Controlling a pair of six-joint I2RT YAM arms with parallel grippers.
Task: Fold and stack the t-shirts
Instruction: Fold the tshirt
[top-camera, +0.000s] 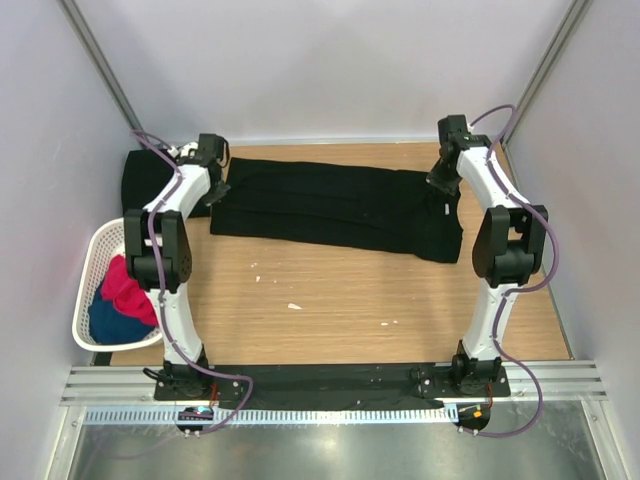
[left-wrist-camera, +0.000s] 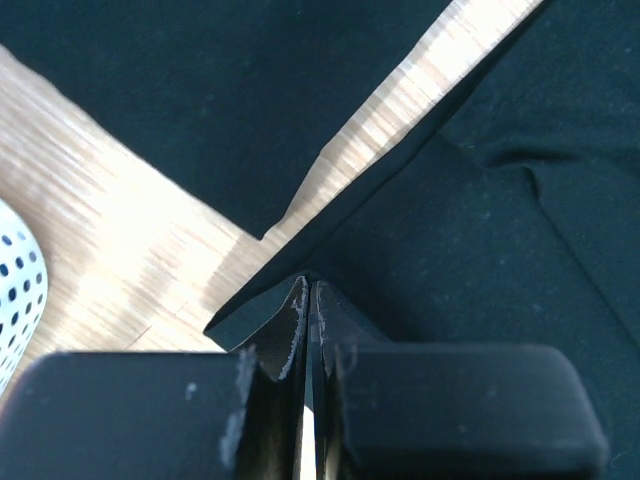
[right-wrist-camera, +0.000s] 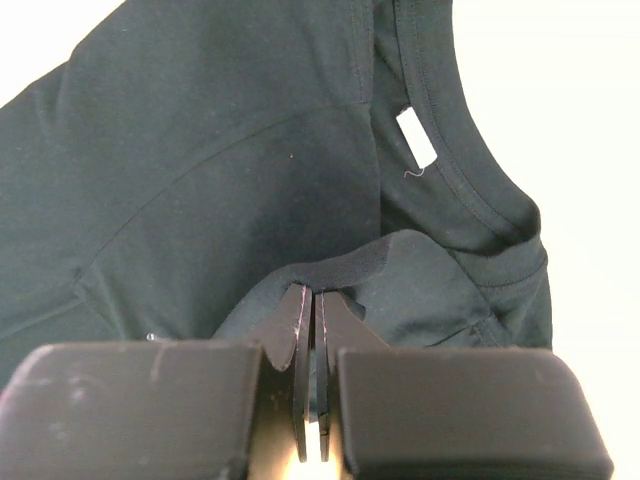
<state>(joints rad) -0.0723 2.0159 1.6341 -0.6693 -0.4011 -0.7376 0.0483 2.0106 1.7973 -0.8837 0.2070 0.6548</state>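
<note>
My right gripper shifts slightly outward over the folded black t-shirt next, away from the neck label (top-camera: 431, 184), then opens, as the pucker still stands humped near the neck label.
A black t-shirt (top-camera: 340, 205) lies as a long folded band across the back of the table. My left gripper (top-camera: 221, 190) is at its left end, shut on the hem, which tents up at the fingertips (left-wrist-camera: 300, 300). My right gripper (top-camera: 443, 185) is at the collar end and shut on a pucker of the cloth (right-wrist-camera: 380, 260), next to the neck label (right-wrist-camera: 415, 138). A second black t-shirt (top-camera: 140, 180) lies folded at the far left. It also shows in the left wrist view (left-wrist-camera: 200, 90), with a strip of bare wood between the two shirts.
A white mesh basket (top-camera: 92, 262) stands at the table's left edge and holds red-pink and blue garments; its rim (left-wrist-camera: 20, 290) is close to my left gripper. Small white scraps (top-camera: 294, 306) lie on the wood. Grey walls enclose the table on three sides.
</note>
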